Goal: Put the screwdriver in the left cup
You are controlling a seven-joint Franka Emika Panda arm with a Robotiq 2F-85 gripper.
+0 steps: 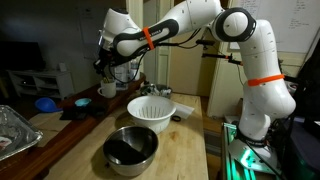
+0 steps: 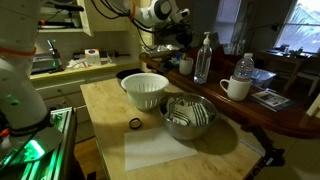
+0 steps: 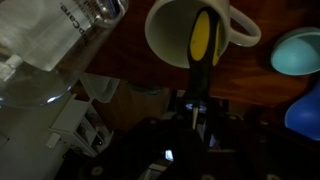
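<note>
My gripper moves down toward the white cup's opening (image 3: 180, 30) next and releases the screwdriver inside it, because the screwdriver's yellow and black handle already points into that opening.
In the wrist view the screwdriver (image 3: 203, 40) has a yellow and black handle that points into the mouth of the white cup (image 3: 164, 42). Its thin shaft runs back between my gripper's (image 3: 196, 116) dark fingers, which are shut on it. In both exterior views the gripper (image 1: 107, 68) (image 2: 179, 47) hangs just above the white cup (image 1: 107, 90) (image 2: 186, 66) on the dark wooden counter. The screwdriver's yellow handle shows there, in the white cup under the gripper.
A white colander (image 1: 152, 109) (image 2: 145, 90) and a metal bowl (image 1: 131, 148) (image 2: 188, 116) sit on the light table. A clear bottle (image 2: 204, 58) (image 3: 70, 30), a second white mug (image 2: 236, 88) and a blue bowl (image 1: 46, 103) (image 3: 300, 50) stand near the cup. A foil tray (image 1: 12, 130) lies at the counter's end.
</note>
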